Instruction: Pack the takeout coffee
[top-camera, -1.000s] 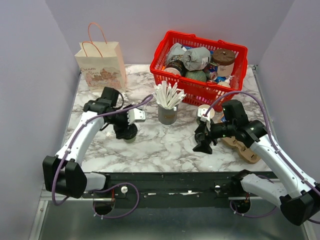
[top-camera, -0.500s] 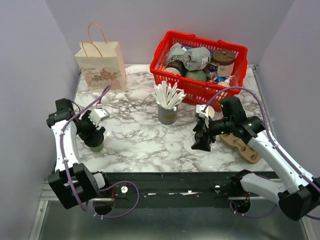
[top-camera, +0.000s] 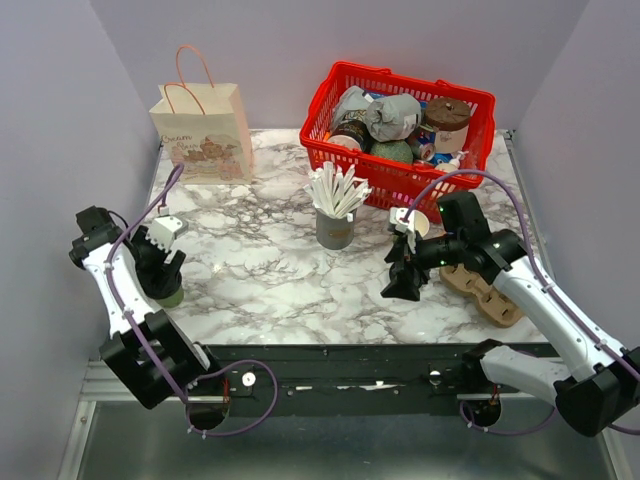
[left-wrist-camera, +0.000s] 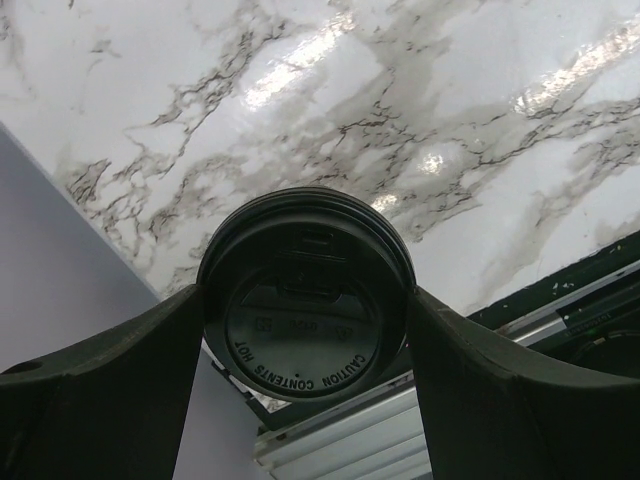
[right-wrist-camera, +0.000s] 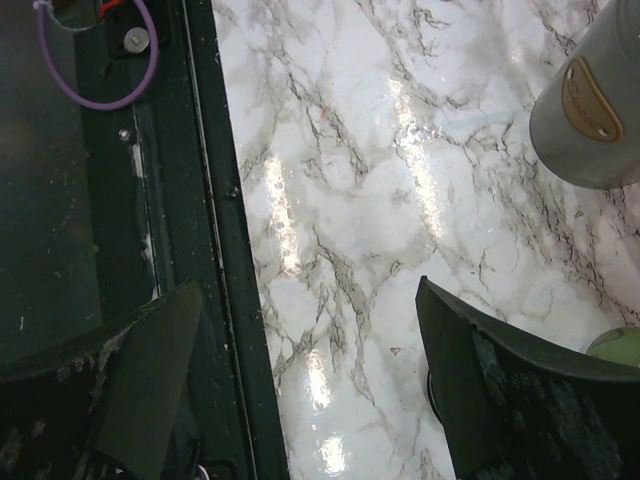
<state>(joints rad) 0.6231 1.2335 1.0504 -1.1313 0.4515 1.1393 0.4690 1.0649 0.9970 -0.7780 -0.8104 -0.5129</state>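
Observation:
My right gripper shifts to its right in the top view next and descends onto the cup carrier's middle (top-camera: 480, 289), where it narrows, since the carrier is below and that way.
The takeout coffee (top-camera: 169, 294), a dark-green cup with a black lid (left-wrist-camera: 305, 300), is at the table's front left, near the left wall. My left gripper (top-camera: 160, 272) is open around it, with a finger on each side of the lid (left-wrist-camera: 305, 380). I cannot tell whether the cup rests on the table. My right gripper (top-camera: 404, 282) is open and empty, pointing down over the marble near the table's front edge (right-wrist-camera: 310, 385).
A paper bag (top-camera: 203, 130) stands at the back left. A red basket (top-camera: 478, 140) of items sits at the back right. A grey cup of white sticks (top-camera: 335, 218) (right-wrist-camera: 590, 110) is mid-table. A lidless cup (top-camera: 412, 226) and a cardboard cup carrier (top-camera: 487, 292) are by the right arm.
My left arm has swung left and toward the front edge, carrying the lidded cup from mid-left to the left wall. My right gripper has shifted slightly left and stays open.

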